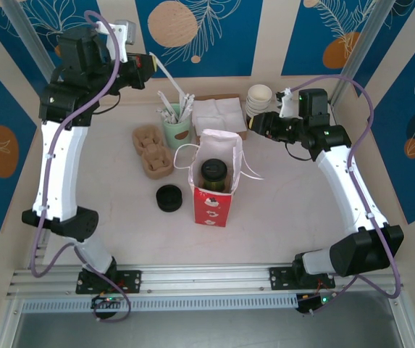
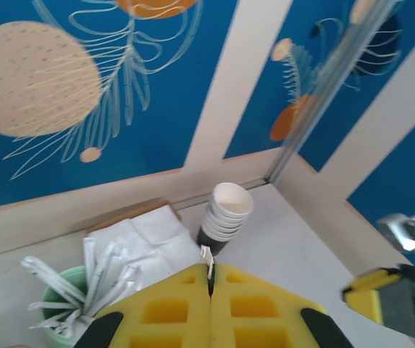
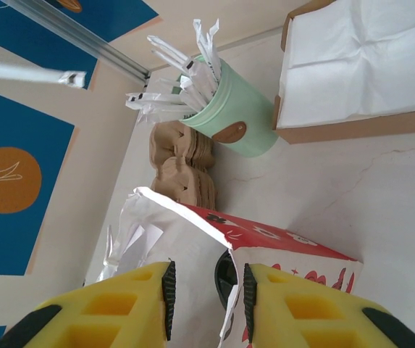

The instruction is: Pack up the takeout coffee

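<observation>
The takeout coffee already stands inside the bag. I should next move my left gripper back and down toward the bag's opening (image 1: 218,151) to drop the paper-wrapped stick in.
The takeout coffee (image 1: 214,172), a dark cup under a black lid, stands inside the open red and white paper bag (image 1: 211,190) at mid table. The lid's edge (image 3: 226,272) peeks past the bag's torn white rim (image 3: 193,217) in the right wrist view. My right gripper (image 1: 257,125) hovers right of and behind the bag, open, jaws (image 3: 206,291) apart with nothing between them. Raised at the back left, my left gripper (image 1: 151,64) is shut on a thin white paper-wrapped stick (image 2: 208,258), whose long end (image 1: 167,76) slants down toward the green cup.
A green cup of wrapped sticks (image 1: 177,127) and a napkin box (image 1: 220,116) sit behind the bag. Lidless cups are stacked (image 1: 259,98) beside my right gripper. Brown cup carriers (image 1: 151,148) and a stack of loose black lids (image 1: 169,198) lie left of the bag.
</observation>
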Robot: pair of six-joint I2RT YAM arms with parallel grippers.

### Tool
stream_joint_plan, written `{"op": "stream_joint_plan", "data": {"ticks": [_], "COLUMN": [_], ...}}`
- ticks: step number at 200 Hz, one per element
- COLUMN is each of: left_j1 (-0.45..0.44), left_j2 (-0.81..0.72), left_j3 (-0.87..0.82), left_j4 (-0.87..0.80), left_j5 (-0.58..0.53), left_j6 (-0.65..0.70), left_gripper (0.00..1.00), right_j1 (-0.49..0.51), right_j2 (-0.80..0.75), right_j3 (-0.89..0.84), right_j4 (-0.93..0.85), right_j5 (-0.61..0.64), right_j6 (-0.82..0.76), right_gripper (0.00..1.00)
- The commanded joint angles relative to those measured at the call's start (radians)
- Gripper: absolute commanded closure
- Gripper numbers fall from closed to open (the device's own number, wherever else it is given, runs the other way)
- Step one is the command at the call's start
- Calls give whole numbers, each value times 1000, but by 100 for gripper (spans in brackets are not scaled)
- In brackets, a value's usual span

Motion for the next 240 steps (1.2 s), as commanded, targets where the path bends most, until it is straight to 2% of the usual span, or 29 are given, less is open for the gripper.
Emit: {"op": "stream_joint_plan", "data": {"ticks": [1,81,173,240], "left_j1": [-41,-175,-231,-290], "left_j2": [-65,-177,-273,-308], "left_j3": [-9,-154,-469,-660], "left_j4": [-14,-6,-27,-58], "left_j5": [51,237,293,282], "left_j6": [25,21,104,214], "left_gripper": [97,95,95,96], "right_j1": [-6,-8,-12,-14], "right_j2": [-25,-18,-21,4], "right_j3": [-17,-33,-52,-44], "right_j4": [17,33,46,59], "right_j5": [-1,-3,0,-9], "right_j6": [0,13,22,35], "right_gripper": [66,66,66,66]}}
